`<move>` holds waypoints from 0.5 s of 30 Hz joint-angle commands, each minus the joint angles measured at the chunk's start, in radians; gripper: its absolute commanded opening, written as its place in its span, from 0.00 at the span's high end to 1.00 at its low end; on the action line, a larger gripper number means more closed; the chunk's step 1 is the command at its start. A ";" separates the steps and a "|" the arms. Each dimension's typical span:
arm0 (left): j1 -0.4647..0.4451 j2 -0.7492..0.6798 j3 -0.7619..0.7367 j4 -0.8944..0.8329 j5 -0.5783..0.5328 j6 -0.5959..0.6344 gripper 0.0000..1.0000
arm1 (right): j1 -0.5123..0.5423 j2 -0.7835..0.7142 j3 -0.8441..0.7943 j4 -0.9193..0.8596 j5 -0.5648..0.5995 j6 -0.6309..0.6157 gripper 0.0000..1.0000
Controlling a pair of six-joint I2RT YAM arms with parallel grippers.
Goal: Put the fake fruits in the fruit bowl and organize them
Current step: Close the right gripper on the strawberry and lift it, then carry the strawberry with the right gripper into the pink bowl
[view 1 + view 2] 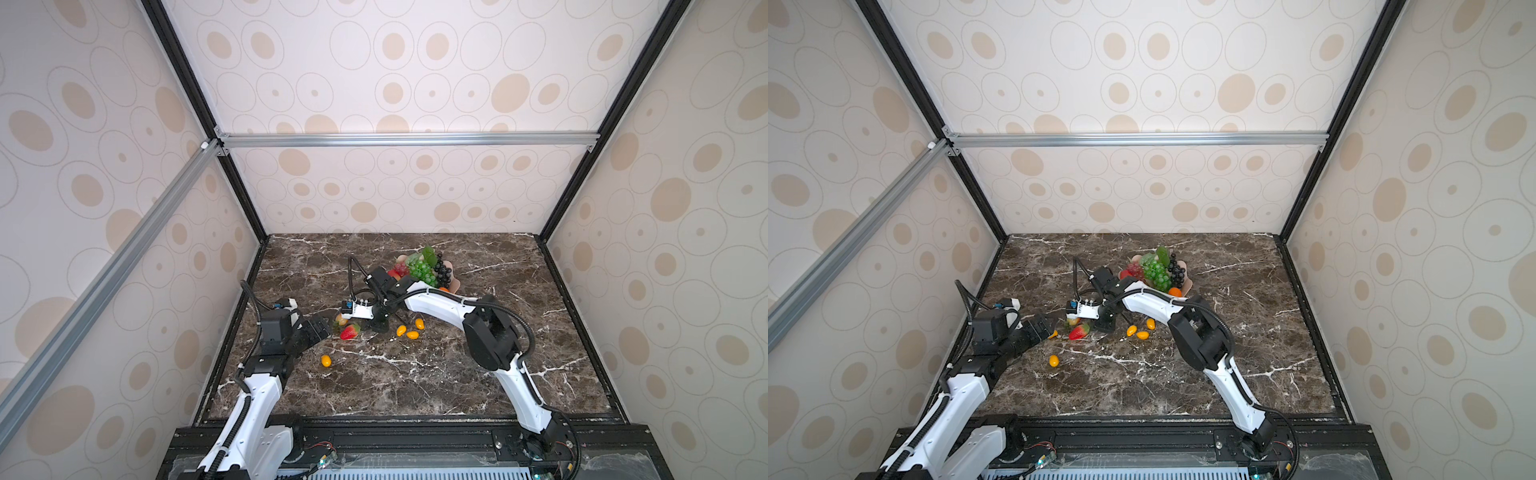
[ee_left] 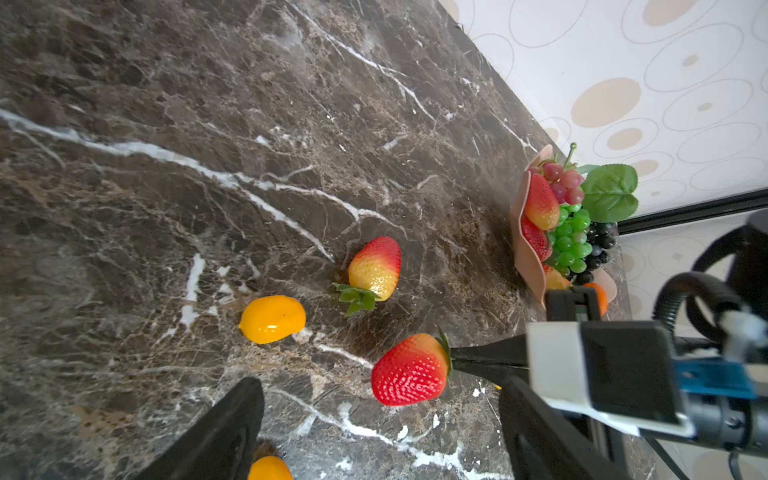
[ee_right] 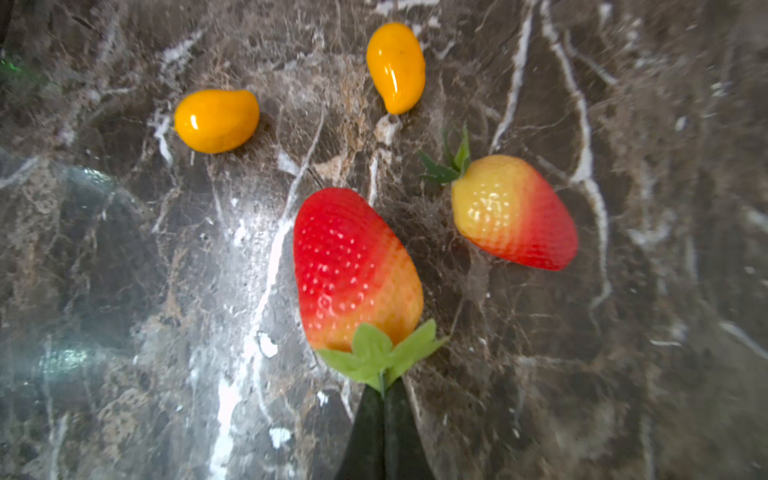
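The strawberry goes up and over beside the green grapes point(image 1: 421, 273) next, as the bowl lies outward of my right gripper. Then my right gripper lowers to release the strawberry's stem.
My right gripper point(image 3: 383, 392) is shut on the green leaves of a red strawberry point(image 3: 357, 266), which shows in both top views point(image 1: 350, 331) point(image 1: 1079, 331). Whether the strawberry rests on the marble I cannot tell. My left gripper point(image 2: 382, 449) stands open just to its left, fingers point(image 2: 232, 432) wide apart with nothing between them. A second strawberry point(image 2: 376, 268) and several yellow ovals point(image 1: 401, 330) point(image 1: 326, 360) lie loose nearby. The pink fruit bowl point(image 1: 455, 284) sits farther back, holding grape bunches point(image 1: 422, 270), strawberries and a tangerine point(image 1: 444, 289).
The brown marble table point(image 1: 415, 382) is fenced by patterned walls and a black frame. The right arm point(image 1: 440, 301) reaches leftward across the front of the bowl. One yellow oval point(image 2: 270, 467) lies beside a left finger.
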 commanded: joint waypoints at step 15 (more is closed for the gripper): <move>-0.222 0.172 0.077 0.318 -0.009 -0.087 0.04 | -0.266 -0.320 -0.287 0.227 -0.065 0.029 1.00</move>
